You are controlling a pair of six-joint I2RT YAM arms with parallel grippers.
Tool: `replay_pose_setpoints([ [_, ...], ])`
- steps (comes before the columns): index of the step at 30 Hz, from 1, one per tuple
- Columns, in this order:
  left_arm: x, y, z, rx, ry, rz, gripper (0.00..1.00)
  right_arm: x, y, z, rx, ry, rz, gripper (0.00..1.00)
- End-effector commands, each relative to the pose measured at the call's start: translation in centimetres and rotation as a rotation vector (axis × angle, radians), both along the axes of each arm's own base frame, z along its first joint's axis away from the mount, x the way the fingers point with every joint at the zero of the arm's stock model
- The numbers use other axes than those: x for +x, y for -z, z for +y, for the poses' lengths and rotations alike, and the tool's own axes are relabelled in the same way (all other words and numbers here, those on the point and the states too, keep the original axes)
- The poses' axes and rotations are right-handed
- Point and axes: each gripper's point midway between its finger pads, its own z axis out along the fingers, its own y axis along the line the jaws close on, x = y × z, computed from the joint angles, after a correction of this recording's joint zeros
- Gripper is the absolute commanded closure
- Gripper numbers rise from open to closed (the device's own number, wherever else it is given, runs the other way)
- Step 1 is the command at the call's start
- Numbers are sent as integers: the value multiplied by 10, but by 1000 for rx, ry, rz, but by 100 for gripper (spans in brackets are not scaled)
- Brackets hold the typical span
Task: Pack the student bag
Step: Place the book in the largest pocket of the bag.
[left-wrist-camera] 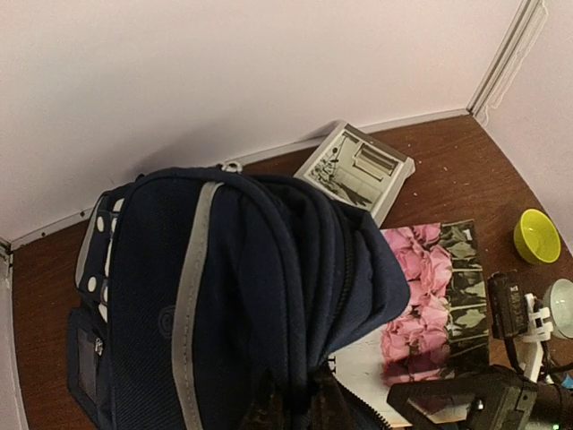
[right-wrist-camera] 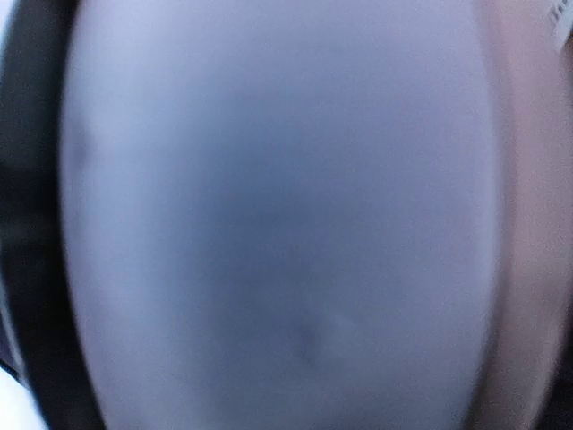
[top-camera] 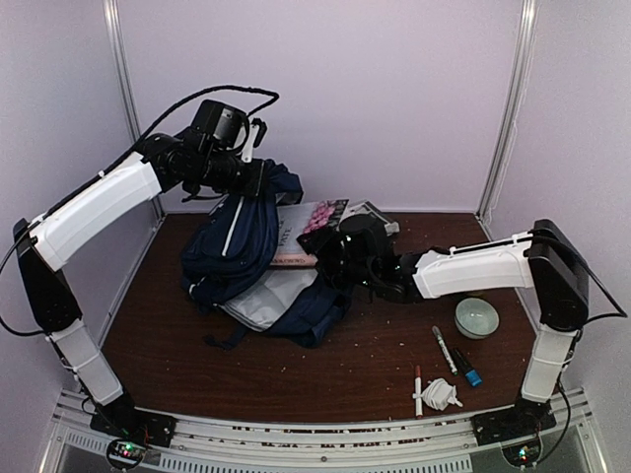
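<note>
The left gripper holds the bag's lifted top edge [top-camera: 278,179] [left-wrist-camera: 304,354] up next and eases it slightly back before releasing, since the book with pink roses still sticks out.
The student bag [top-camera: 242,246], navy with a pale stripe, lies at the table's left middle, and its top edge is lifted toward the back. My left gripper [top-camera: 258,177] is up there, shut on a bunched fold of the bag [left-wrist-camera: 224,296]. The fabric is pinched between the dark fingers [left-wrist-camera: 336,408] at the bottom of the left wrist view. My right gripper [top-camera: 335,258] reaches in from the right to the bag's mouth, beside a book with pink roses [top-camera: 320,219] that rests at the opening. The right wrist view is a pale blur, so its jaws do not show.
A second book with a grey picture cover [left-wrist-camera: 358,170] lies by the back wall. A pale bowl [top-camera: 476,317], two markers [top-camera: 444,347], a red pen [top-camera: 418,389] and a crumpled white item [top-camera: 441,394] sit at the front right. A yellow-green bowl [left-wrist-camera: 537,235] shows in the left wrist view.
</note>
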Motion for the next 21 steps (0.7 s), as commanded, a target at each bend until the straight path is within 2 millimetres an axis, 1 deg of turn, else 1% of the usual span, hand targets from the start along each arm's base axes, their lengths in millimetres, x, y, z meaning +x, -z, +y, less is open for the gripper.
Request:
replay_pose_setpoints([
  [1,-32,-165,-6,-331,104,-418,100,-19,2,16,-337,-214,-127,2],
  [3,-29,-155,0,-318,84,-403,100,-28,10,1,-468,-254,-149,0],
  [8,-23,-138,10,-274,33,-394,100,-52,21,-39,-688,-356,-172,0],
  [11,-20,-132,11,-264,28,-386,100,-68,28,-58,-770,-417,-147,0],
  [12,-20,-131,10,-264,31,-384,100,-72,27,-63,-781,-430,-146,0],
  [14,-19,-127,8,-261,36,-376,100,-77,23,-71,-811,-448,-150,0],
  [18,-18,-123,5,-262,39,-364,100,-80,4,-86,-867,-443,-187,0],
  [19,-17,-122,5,-261,39,-361,100,-81,-3,-87,-860,-446,-205,0],
  [21,-17,-121,4,-263,41,-357,100,-84,-16,-79,-811,-469,-244,1],
])
